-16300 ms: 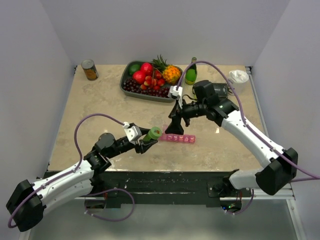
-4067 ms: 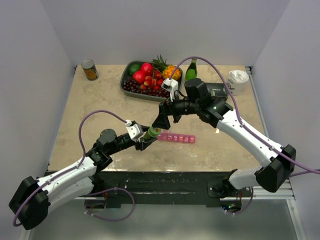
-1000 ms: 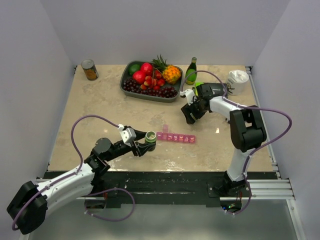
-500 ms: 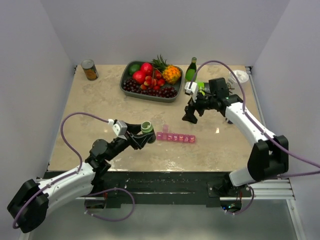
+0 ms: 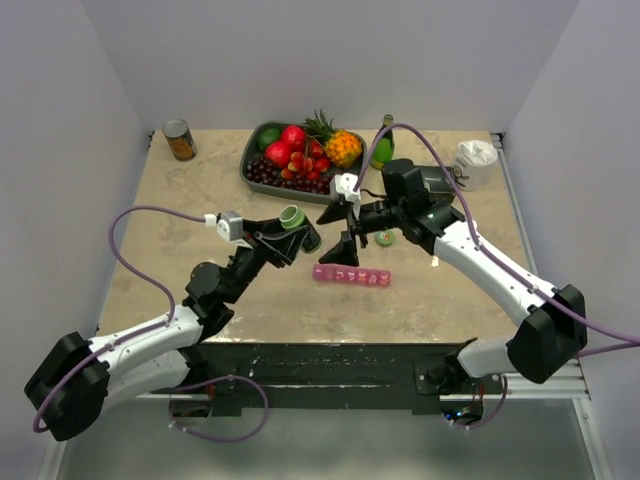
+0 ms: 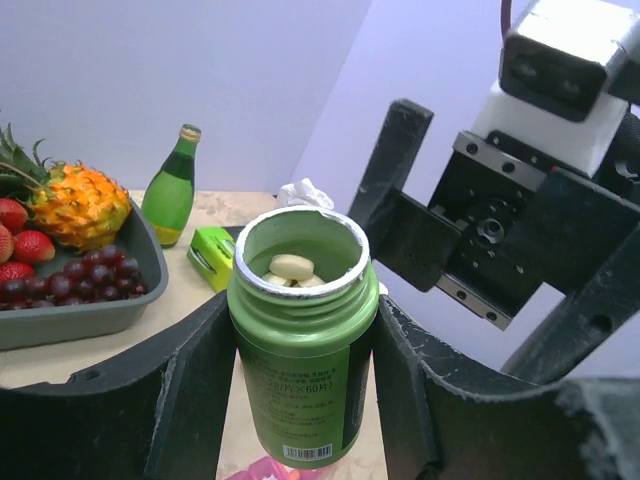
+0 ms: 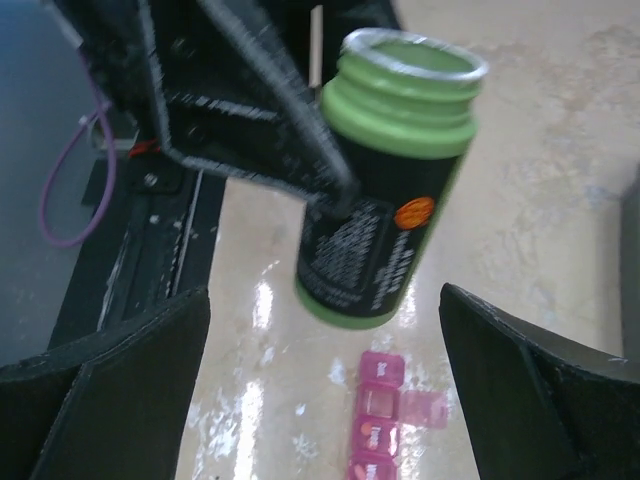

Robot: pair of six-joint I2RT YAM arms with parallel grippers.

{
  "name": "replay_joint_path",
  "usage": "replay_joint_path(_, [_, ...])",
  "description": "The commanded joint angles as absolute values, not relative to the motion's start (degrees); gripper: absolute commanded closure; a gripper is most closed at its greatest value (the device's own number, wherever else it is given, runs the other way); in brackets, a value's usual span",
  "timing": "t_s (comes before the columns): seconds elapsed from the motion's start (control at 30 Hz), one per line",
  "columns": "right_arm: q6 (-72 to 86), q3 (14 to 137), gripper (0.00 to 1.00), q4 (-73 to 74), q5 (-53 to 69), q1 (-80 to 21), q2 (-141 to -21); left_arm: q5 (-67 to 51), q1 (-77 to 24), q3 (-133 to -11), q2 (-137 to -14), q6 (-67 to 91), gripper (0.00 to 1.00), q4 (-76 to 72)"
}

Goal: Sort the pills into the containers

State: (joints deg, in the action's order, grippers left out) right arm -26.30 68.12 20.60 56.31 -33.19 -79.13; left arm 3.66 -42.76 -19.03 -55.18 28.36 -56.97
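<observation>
I will slide my right gripper's open fingers to the left in the top view, around the bottle's uncovered label (image 5: 312,238) (image 7: 385,235) that lies there, and close them.
My left gripper (image 5: 291,232) is shut on an open green pill bottle (image 5: 292,219) and holds it upright above the table. In the left wrist view the bottle (image 6: 300,350) has no cap and pale pills (image 6: 291,267) lie inside. My right gripper (image 5: 338,232) is open and empty, just right of the bottle and facing it. The right wrist view shows the bottle (image 7: 388,190) ahead between my open fingers (image 7: 100,380). The pink pill organizer (image 5: 350,275) lies on the table below both grippers, and in the right wrist view (image 7: 378,425) one lid stands open. A green cap (image 5: 384,237) lies on the table.
A grey tray of fruit (image 5: 262,178) sits at the back. A green glass bottle (image 5: 383,140) stands right of it. A tin can (image 5: 180,140) is at the back left, a crumpled white thing (image 5: 476,154) at the back right. A bright green item (image 6: 212,256) lies near the tray.
My left gripper has lifted the open bottle up and back. My right gripper has swung left to beside the bottle. The green cap now shows on the table where the right gripper was.
</observation>
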Motion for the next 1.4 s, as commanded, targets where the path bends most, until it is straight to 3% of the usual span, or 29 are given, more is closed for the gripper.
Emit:
replay_joint_path(0.0, [-7.58,67.50,0.01,1.24,52.21,-33.13,-80.41,8.52,-43.94,-22.32,-57.48,30.23,1.00,-67.76])
replay_joint_path(0.37, [-0.44,67.15,0.14,-3.34,48.96,-36.03,-83.76,11.16,-46.14,-22.68,-60.82,30.23,1.00,-74.00])
replay_joint_path(0.6, [7.29,67.15,0.29,-8.87,51.68,-36.04,-85.25,12.56,-46.85,-22.50,-62.58,32.43,1.00,-77.34])
replay_joint_path(0.83, [9.49,67.24,0.56,-11.60,54.31,-36.12,-85.96,13.10,-47.29,-22.59,-62.58,33.31,1.00,-78.31])
replay_joint_path(0.87, [9.58,67.24,0.68,-11.78,54.93,-36.12,-85.87,12.92,-47.29,-22.59,-62.58,33.66,1.00,-78.22])
replay_joint_path(0.97, [8.88,67.50,0.88,-11.52,55.98,-36.21,-85.52,12.04,-47.46,-22.94,-62.58,34.19,1.00,-77.87])
replay_joint_path(1.03, [7.31,67.67,0.94,-10.21,57.12,-36.21,-85.17,11.60,-47.37,-23.38,-61.88,34.19,1.00,-76.30])
replay_joint_path(1.13, [5.89,67.68,1.00,-9.15,58.09,-36.21,-84.46,11.69,-47.37,-23.47,-59.95,34.19,0.85,-73.75])
replay_joint_path(1.27, [4.31,68.20,1.00,-7.47,58.53,-36.04,-83.85,12.48,-47.37,-23.55,-56.61,33.66,0.48,-69.97])
replay_joint_path(1.37, [3.96,68.38,1.00,-6.94,58.80,-36.04,-83.85,12.39,-47.37,-24.26,-54.23,32.35,0.32,-66.28])
